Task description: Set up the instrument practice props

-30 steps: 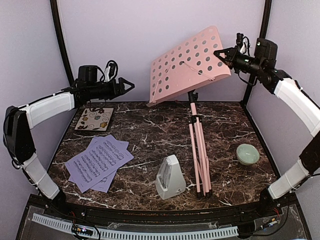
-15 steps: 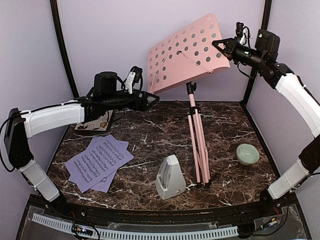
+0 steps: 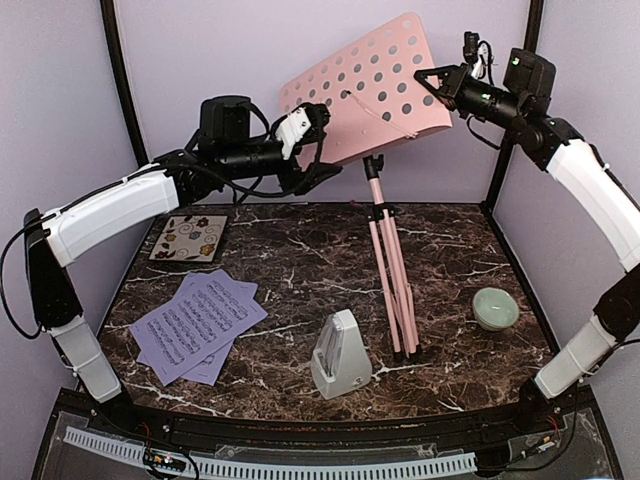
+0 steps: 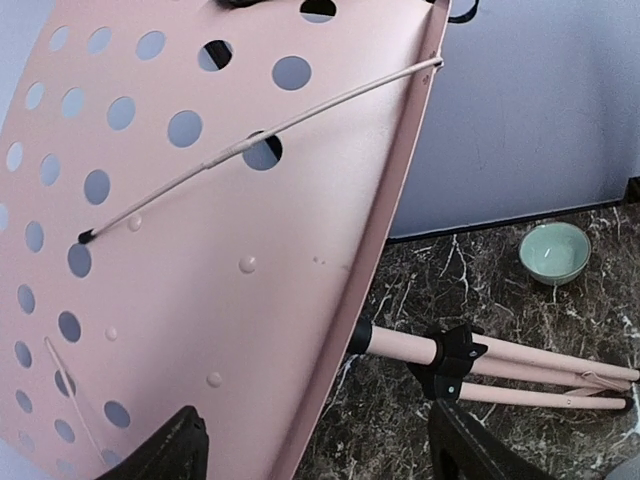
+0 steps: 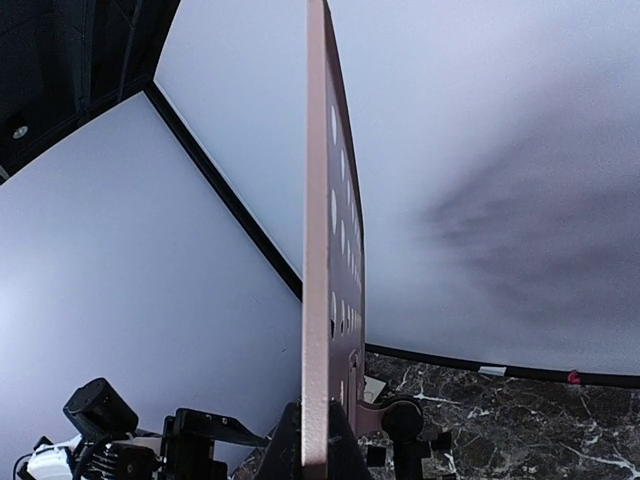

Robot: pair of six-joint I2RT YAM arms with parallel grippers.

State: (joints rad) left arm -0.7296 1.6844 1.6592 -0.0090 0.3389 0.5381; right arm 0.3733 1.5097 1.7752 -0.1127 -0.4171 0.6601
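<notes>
I need to ease my right gripper slightly to the left in the top view next and let go of the desk's pinched edge, because my left gripper is closing on the desk's lower edge to take over the hold.
The pink music stand (image 3: 392, 290) is held near upright above the marble table with its legs folded together. Its perforated desk (image 3: 365, 90) is tilted high. My right gripper (image 3: 432, 80) is shut on the desk's right edge; the right wrist view shows that edge (image 5: 318, 250) pinched between the fingers (image 5: 315, 455). My left gripper (image 3: 318, 145) is open at the desk's lower left edge. In the left wrist view the desk (image 4: 200, 250) lies between the spread jaws (image 4: 315, 455) without touching them. The lavender sheet-music pages (image 3: 197, 322) and the grey-white metronome (image 3: 338, 355) rest on the table.
A pale green bowl (image 3: 495, 307) sits at the right of the table, also seen as the bowl (image 4: 554, 252) beyond the stand's pole (image 4: 400, 345). A floral coaster (image 3: 189, 238) lies at the back left. Black frame posts stand at both back corners.
My left gripper has swung right and up to the desk's lower left edge, narrowing slightly. The right gripper has lifted the desk higher, and the whole stand has risen with it.
</notes>
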